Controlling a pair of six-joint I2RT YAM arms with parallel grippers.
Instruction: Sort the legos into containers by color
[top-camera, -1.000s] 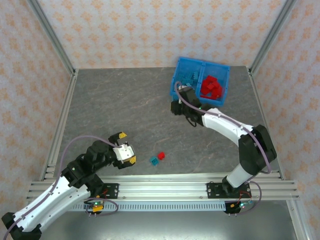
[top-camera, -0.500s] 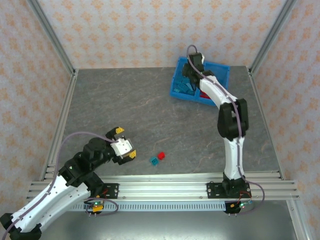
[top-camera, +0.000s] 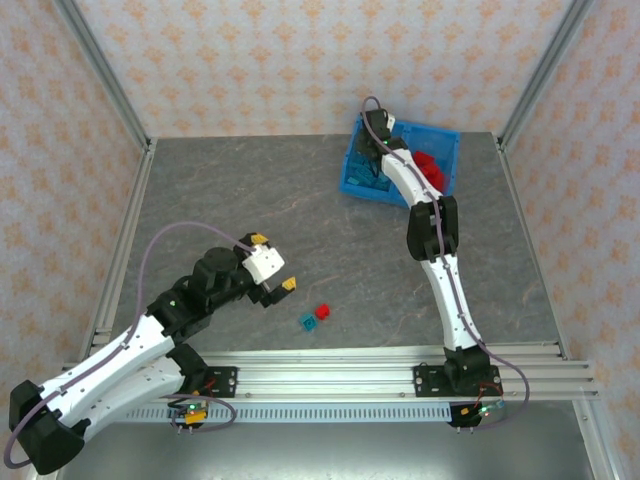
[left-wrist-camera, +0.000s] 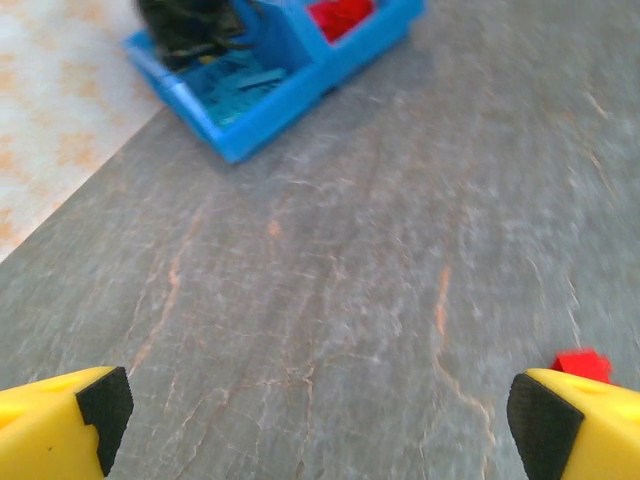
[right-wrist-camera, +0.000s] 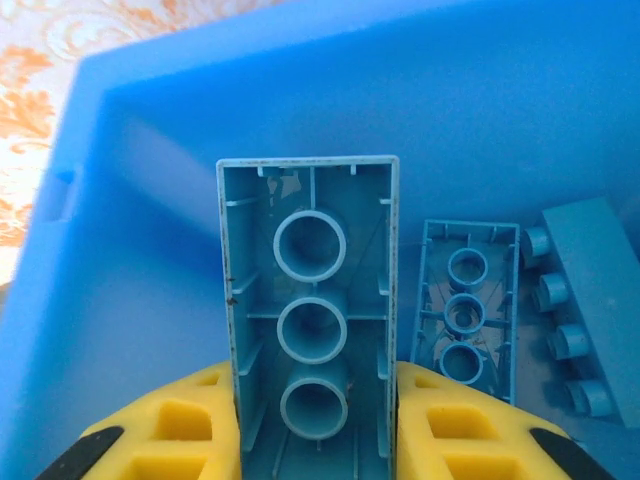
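Observation:
I will swing my left gripper toward the bar next and lower its open fingers around the red lego (top-camera: 322, 311) (left-wrist-camera: 583, 364), which lies below, outside the fingers and nearer the bar.
The blue bin (top-camera: 447, 138) stands at the back right, light blue legos (top-camera: 367, 180) in its left compartment and red legos (top-camera: 426, 168) in its right one. My right gripper (top-camera: 372, 137) hangs over the left compartment, shut on a light blue lego (right-wrist-camera: 310, 320) whose hollow underside faces the camera; two more blue legos (right-wrist-camera: 465, 310) lie below it. On the table near the front lie a red lego (top-camera: 322, 311) and a teal-blue lego (top-camera: 307, 321). My left gripper (top-camera: 274, 262) is open, just left of them, with nothing between its fingers (left-wrist-camera: 100, 400).
The bin (left-wrist-camera: 270, 95) shows far ahead in the left wrist view, across bare grey table, and the red lego (left-wrist-camera: 580, 362) peeks beside the right fingertip. Aluminium frame posts and patterned walls enclose the table; a rail (top-camera: 330, 365) runs along the near edge.
My right arm has swung from in front of the bin to above its left compartment, still shut on the brick. My left gripper has moved toward the back and right, still open.

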